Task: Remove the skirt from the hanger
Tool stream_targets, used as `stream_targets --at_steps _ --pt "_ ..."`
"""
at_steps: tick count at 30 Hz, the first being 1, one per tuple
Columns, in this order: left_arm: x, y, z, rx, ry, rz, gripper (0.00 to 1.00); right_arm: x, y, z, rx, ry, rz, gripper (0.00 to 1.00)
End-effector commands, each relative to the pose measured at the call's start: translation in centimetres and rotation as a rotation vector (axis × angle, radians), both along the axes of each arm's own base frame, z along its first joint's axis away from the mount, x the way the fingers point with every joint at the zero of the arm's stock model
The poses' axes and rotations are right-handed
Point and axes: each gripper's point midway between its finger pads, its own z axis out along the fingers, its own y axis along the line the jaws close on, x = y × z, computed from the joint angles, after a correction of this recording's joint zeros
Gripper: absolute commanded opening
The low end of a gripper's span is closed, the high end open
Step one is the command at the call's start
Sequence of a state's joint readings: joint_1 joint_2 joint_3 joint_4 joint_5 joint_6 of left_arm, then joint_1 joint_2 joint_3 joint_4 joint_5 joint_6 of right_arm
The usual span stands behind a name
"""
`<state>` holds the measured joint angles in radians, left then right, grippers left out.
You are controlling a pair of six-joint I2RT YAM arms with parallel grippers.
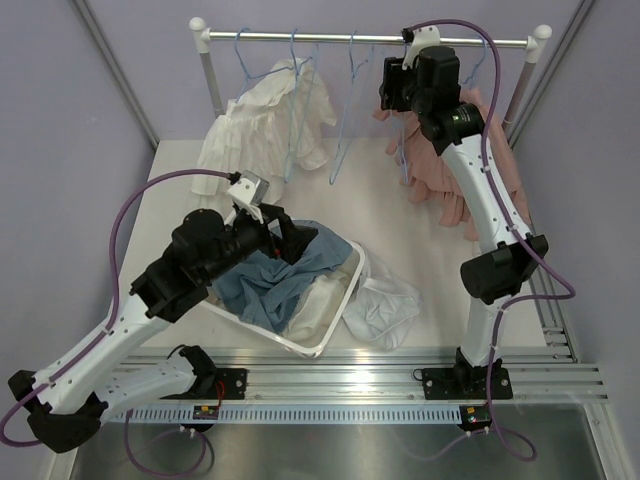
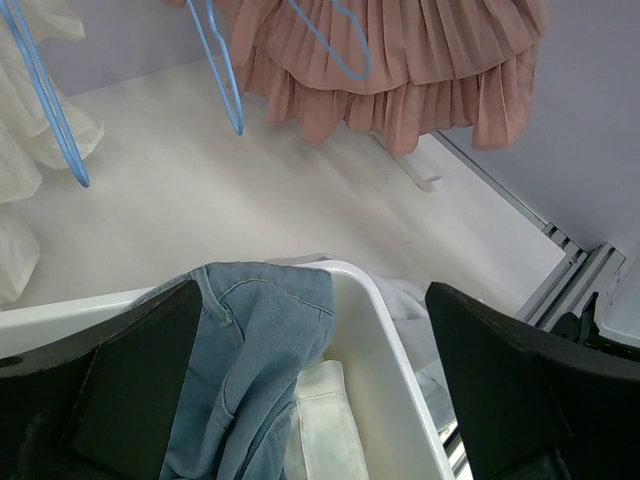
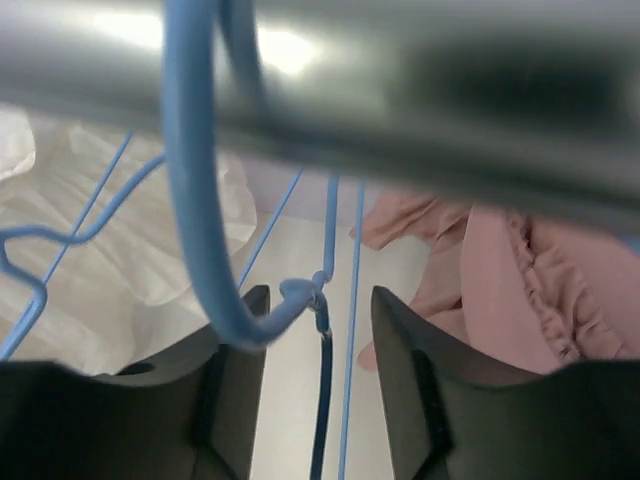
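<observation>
My left gripper moves across the basket's rim and down next, as the white cloth's basket-side edge lies below it and to its right in the top view.
The pink pleated skirt (image 1: 440, 170) hangs at the right end of the rack rail (image 1: 370, 38); it also shows in the left wrist view (image 2: 400, 70) and the right wrist view (image 3: 530, 290). My right gripper (image 1: 392, 85) is raised just under the rail, open. In its wrist view the gripper (image 3: 318, 310) has the twisted neck of a blue hanger (image 3: 200, 200) between its fingers, not clamped, with the skirt just to the right. My left gripper (image 1: 290, 235) (image 2: 312, 300) is open and empty above the white basket (image 1: 340, 320).
The basket (image 2: 380, 330) holds blue denim (image 1: 270, 280) (image 2: 250, 350) and pale cloth. A white garment (image 1: 270, 125) hangs at the rail's left. Empty blue hangers (image 1: 345, 140) (image 2: 225, 70) dangle mid-rail. A white cloth (image 1: 385, 305) lies beside the basket.
</observation>
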<state>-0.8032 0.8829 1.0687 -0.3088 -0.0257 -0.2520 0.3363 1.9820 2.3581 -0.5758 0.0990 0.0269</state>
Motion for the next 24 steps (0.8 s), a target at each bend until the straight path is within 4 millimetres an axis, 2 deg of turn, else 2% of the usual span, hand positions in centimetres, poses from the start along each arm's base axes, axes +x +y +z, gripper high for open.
stream_targets --at_steps 1,2,4,5,6,7,8,9,10,11,13,14,16,17,20,21,24 --pt "0.2 -0.6 1.1 -0.046 -0.033 -0.012 0.99 -2.8 0.3 4.8 -0.02 -0.148 0.073 0.63" --pt "0.3 -0.8 1.0 -0.044 -0.032 -0.02 0.99 -4.2 0.1 5.1 -0.029 -0.156 0.094 0.8" --pt "-0.1 -1.9 0.4 -0.034 -0.023 -0.075 0.99 -5.5 -0.4 5.9 -0.071 -0.194 0.116 0.93" --pt "-0.1 -2.3 0.4 -0.037 -0.028 -0.092 0.99 -6.3 0.1 5.8 -0.082 -0.191 0.173 0.98" --pt "-0.2 -2.7 0.3 -0.033 -0.03 -0.111 0.99 -7.8 -0.8 5.6 -0.128 -0.174 0.207 0.99" --pt "-0.3 -3.2 0.2 -0.021 -0.042 -0.14 0.99 -8.9 -0.8 5.2 -0.151 -0.157 0.266 1.0" --pt "-0.2 -4.2 -0.3 -0.005 -0.043 -0.165 0.99 -11.3 0.3 5.8 -0.15 -0.164 0.414 0.99" --pt "-0.2 -4.7 -0.1 0.005 -0.054 -0.18 0.99 -12.4 0.1 5.0 -0.2 -0.153 0.485 1.0" --pt "-0.5 -5.6 -0.3 0.032 -0.077 -0.22 0.99 -13.5 -0.9 3.7 -0.212 -0.1 0.527 1.0" --pt "-0.2 -6.6 -1.2 0.062 -0.071 -0.245 0.99 -15.4 -0.5 3.1 -0.235 -0.103 0.624 0.99" --pt "-0.7 -8.4 -1.3 0.099 -0.106 -0.319 0.99 -17.4 -1.3 0.7 -0.251 -0.029 0.684 0.99" --pt "-0.4 -9.5 -2.5 0.135 -0.099 -0.35 0.99 -19.0 -1.4 -0.6 -0.267 -0.015 0.74 0.99" --pt "-1.4 -11.5 -2.2 0.178 -0.168 -0.441 0.99 -21.4 -1.6 -2.5 -0.246 0.021 0.816 0.99" --pt "-1.3 -12.6 -3.4 0.212 -0.168 -0.474 0.99 -23.0 -1.9 -3.8 -0.26 0.027 0.845 1.0" --pt "-2.7 -14.7 -3.9 0.268 -0.215 -0.595 0.99 -25.8 -2.3 -6.0 -0.262 0.049 0.881 0.99" --pt "-3.0 -15.7 -5.1 0.292 -0.192 -0.637 0.99 -26.4 -2.4 -6.4 -0.259 0.059 0.883 1.0" --pt "-4.3 -16.8 -5.9 0.334 -0.176 -0.717 0.99 -27.4 -3.3 -7.5 -0.249 0.081 0.856 0.99"
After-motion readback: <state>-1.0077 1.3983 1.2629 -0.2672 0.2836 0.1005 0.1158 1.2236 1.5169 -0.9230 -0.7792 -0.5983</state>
